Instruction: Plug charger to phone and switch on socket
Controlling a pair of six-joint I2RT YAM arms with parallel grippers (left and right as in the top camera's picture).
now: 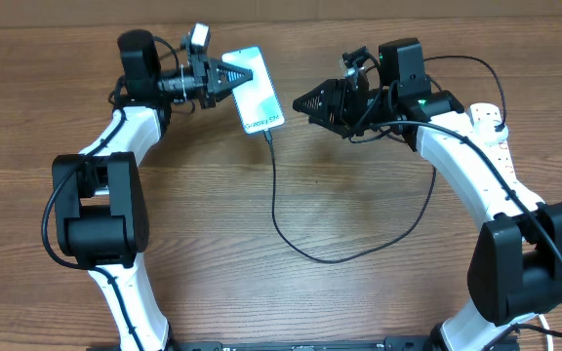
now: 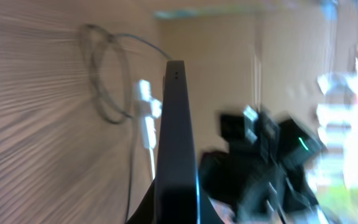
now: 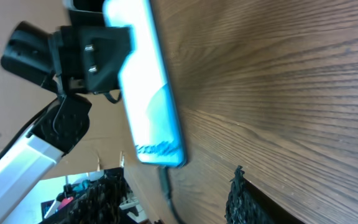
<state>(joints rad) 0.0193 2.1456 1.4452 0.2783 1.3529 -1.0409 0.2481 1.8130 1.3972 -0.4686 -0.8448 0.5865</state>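
Observation:
My left gripper will next move down and to the left in the overhead view to the bare tabletop and let go of the phone point(image 1: 255, 93), which already has its cable in.
The phone point(image 1: 255, 93) has a bright screen with "Galaxy S24" near its near short edge. My left gripper point(image 1: 224, 76) is shut on its far end. In the left wrist view the phone point(image 2: 176, 124) shows edge-on between my jaws point(image 2: 176, 210). The thin black charger cable point(image 1: 279, 210) sits in the phone's near edge, loops across the table and runs under my right arm. The joint also shows in the right wrist view point(image 3: 165, 179), below the phone point(image 3: 146, 93). My right gripper point(image 1: 303, 100) is open and empty, just right of the phone, with its fingers point(image 3: 169, 200) apart. The white socket point(image 1: 492, 129) lies at the right, partly hidden.
The wooden table point(image 1: 359, 292) fills the overhead view. My right arm point(image 1: 457, 156) lies over the socket and the far end of the cable. The left wrist view is blurred, with my right arm point(image 2: 266, 155) beyond the phone.

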